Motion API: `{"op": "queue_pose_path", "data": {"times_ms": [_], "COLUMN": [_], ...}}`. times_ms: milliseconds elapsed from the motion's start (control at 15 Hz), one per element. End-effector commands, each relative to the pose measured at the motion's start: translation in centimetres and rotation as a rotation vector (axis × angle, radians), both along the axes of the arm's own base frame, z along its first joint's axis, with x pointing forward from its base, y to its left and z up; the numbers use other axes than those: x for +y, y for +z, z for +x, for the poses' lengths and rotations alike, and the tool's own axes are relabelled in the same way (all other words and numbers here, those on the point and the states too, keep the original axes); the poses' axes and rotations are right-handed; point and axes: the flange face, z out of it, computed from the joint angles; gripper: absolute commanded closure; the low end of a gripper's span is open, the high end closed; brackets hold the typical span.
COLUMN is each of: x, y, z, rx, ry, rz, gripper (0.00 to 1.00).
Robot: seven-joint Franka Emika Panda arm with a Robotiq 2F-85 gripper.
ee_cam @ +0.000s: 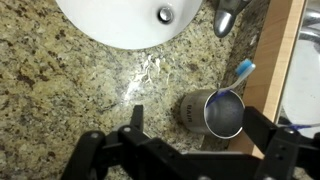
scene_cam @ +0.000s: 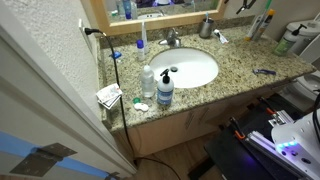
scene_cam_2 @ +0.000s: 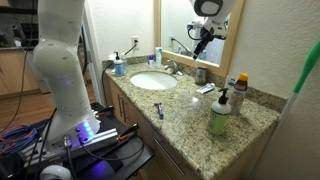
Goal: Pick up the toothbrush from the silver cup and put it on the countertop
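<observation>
My gripper moves down over the cup and toward the mirror frame next, fingers around the toothbrush (ee_cam: 238, 75), since its blue head leans that way.
In the wrist view the silver cup (ee_cam: 212, 112) stands on the speckled granite countertop (ee_cam: 60, 90), close to the wooden mirror frame. The toothbrush (ee_cam: 243, 70) stands in the cup, its blue head leaning out over the rim toward the frame. My gripper (ee_cam: 196, 116) is open and above the cup, one dark finger on each side of it and not touching it. The cup also shows behind the sink in both exterior views (scene_cam: 206, 27) (scene_cam_2: 202, 75). In an exterior view I see the gripper above the cup, in front of the mirror.
The white oval sink (ee_cam: 130, 20) and tap (ee_cam: 230, 15) lie just beyond the cup. Clear soap bottles (scene_cam: 165, 92) (scene_cam: 148, 82) stand at the counter's front edge. A razor (scene_cam: 264, 71) lies on the counter. A green bottle (scene_cam_2: 219, 115) stands near the counter's end.
</observation>
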Motion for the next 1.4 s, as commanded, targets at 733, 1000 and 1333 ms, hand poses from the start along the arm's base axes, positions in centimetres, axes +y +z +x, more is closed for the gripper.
{"op": "queue_pose_path", "data": {"times_ms": [733, 1000, 1333], "x": [3.4, 3.5, 4.5], "y": [-7.9, -8.0, -8.5], "z": [7.6, 7.2, 7.5], "rx": [0.001, 0.015, 0.01], "ry": [-0.272, -0.254, -0.227], "rz": [0.164, 0.149, 0.111], "gripper": [0.0, 0.0, 0.0]}}
